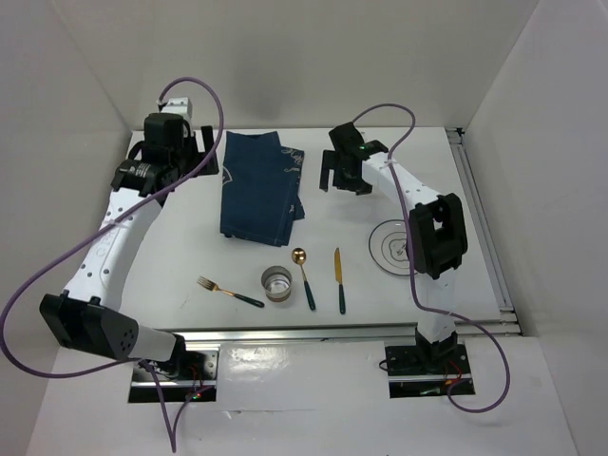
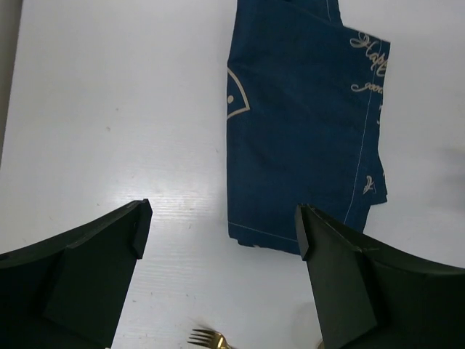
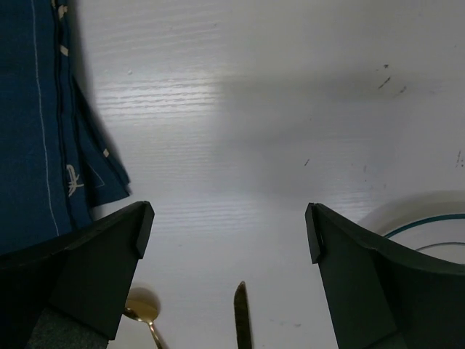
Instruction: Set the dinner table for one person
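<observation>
My right gripper goes sideways and down next onto the placemat's lettered edge (image 1: 296,181) (image 3: 65,94), which lies below it and to its left in the top view.
The white dinner table (image 1: 190,237) carries a folded dark blue placemat (image 1: 261,190) at the back middle. In front lie a gold fork with a green handle (image 1: 228,291), a small metal cup (image 1: 276,283), a gold spoon (image 1: 304,275) and a knife (image 1: 338,280). A white plate with a teal ring (image 1: 391,245) sits to the right. My left gripper (image 1: 180,150) is open and empty, raised left of the placemat (image 2: 305,123), with the fork tines (image 2: 207,338) below. My right gripper (image 1: 344,180) is open and empty, raised between the placemat (image 3: 43,123) and the plate (image 3: 414,222), above the spoon (image 3: 142,305) and the knife tip (image 3: 241,313).
A metal rail (image 1: 332,332) runs along the table's near edge and another (image 1: 484,228) along its right side. White walls enclose the table at the left, back and right. The right arm (image 1: 432,237) rises partly over the plate.
</observation>
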Tool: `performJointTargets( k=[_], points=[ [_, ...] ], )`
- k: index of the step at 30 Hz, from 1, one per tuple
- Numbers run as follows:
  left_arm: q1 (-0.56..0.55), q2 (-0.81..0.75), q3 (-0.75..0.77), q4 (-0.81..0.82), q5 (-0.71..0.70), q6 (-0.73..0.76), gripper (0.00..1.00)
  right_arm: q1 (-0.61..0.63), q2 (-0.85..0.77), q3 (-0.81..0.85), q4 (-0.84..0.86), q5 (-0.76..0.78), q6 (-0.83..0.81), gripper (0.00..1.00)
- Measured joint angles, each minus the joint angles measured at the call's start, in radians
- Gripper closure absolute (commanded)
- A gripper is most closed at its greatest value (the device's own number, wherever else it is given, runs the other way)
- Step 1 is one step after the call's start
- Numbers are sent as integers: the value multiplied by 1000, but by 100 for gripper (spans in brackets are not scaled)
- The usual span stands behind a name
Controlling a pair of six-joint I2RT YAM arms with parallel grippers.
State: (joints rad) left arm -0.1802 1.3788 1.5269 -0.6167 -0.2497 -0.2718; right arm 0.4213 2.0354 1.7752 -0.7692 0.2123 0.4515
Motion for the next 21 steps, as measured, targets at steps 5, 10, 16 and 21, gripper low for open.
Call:
performJointTargets(
  k=[5,10,16,21],
  points=[
    [0,27,5,-62,27,-21,0,10,0,0,34,-48,-6,0],
    [0,27,5,-82,47,-48,0,18,5,19,56,-135,-15,9],
    [0,48,24,-123,47,-74,5,14,82,113,132,-284,-10,12],
    [0,65,31,-145,47,-80,5,6,221,210,183,-406,40,12]
  ],
)
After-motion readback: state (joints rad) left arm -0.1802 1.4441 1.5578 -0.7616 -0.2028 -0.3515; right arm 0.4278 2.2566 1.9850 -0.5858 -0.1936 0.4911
